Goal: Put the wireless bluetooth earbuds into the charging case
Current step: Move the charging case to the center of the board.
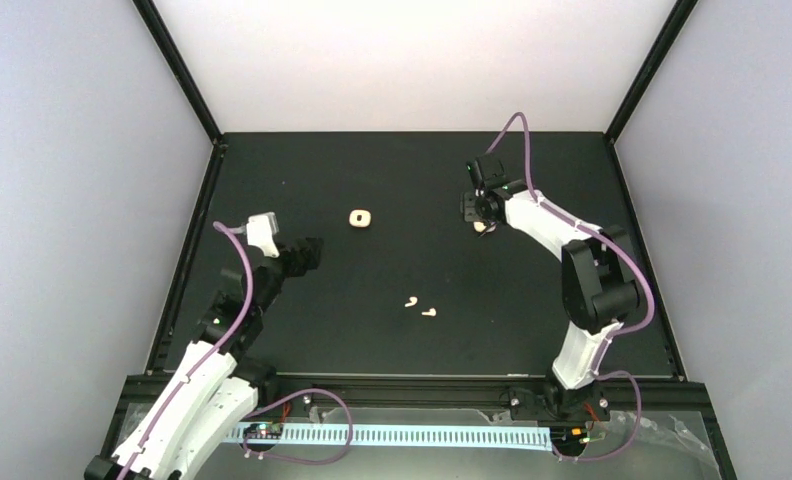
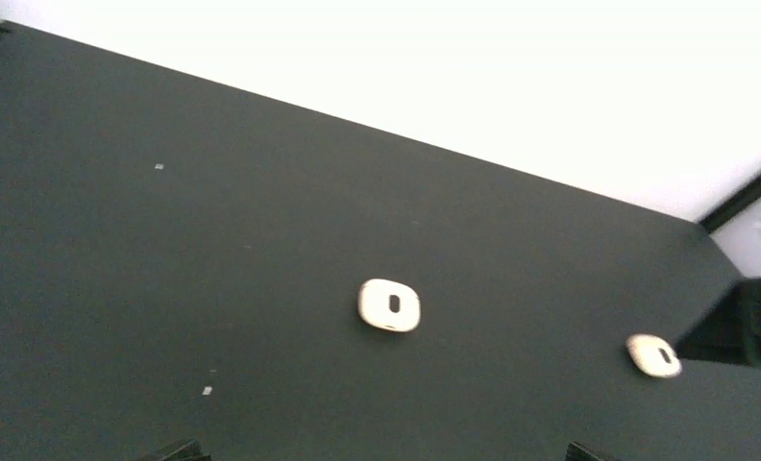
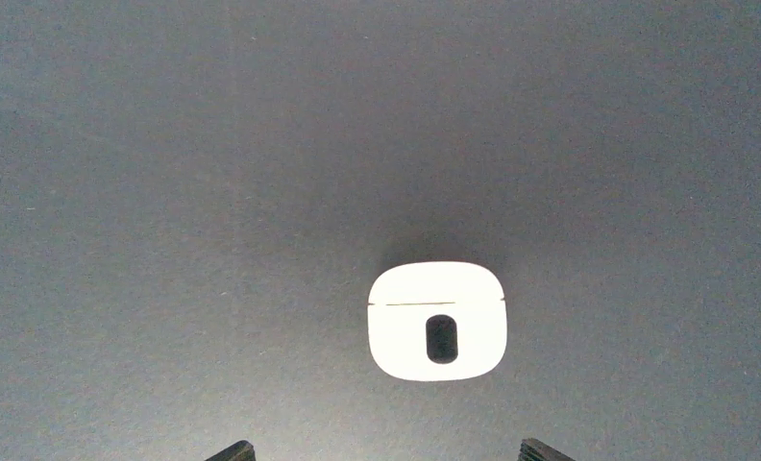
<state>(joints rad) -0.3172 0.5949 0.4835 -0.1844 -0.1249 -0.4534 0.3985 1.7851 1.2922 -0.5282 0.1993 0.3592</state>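
The second case (image 1: 479,227) (image 3: 437,322) comes next: my right gripper lowers over it and closes on its sides by the lid seam, as the open fingertips stand wider than the case.
Two white earbuds (image 1: 410,300) (image 1: 430,313) lie side by side on the black table mid-front, away from both grippers. One cream charging case (image 1: 360,219) (image 2: 389,305) lies closed at centre-left, ahead of my left gripper (image 1: 310,252) (image 2: 381,453), which is open and empty. A second case (image 1: 482,227) (image 3: 437,322) (image 2: 654,355) lies closed, lid seam visible, just below and ahead of my right gripper (image 1: 479,208) (image 3: 388,453). That gripper hovers over it open, its fingertips (image 3: 233,451) wider apart than the case and not touching it.
The black table (image 1: 302,330) is bounded by black frame rails (image 1: 187,260) at left, right and front, with white walls behind. The right arm's dark wrist (image 2: 742,322) shows beside the second case in the left wrist view.
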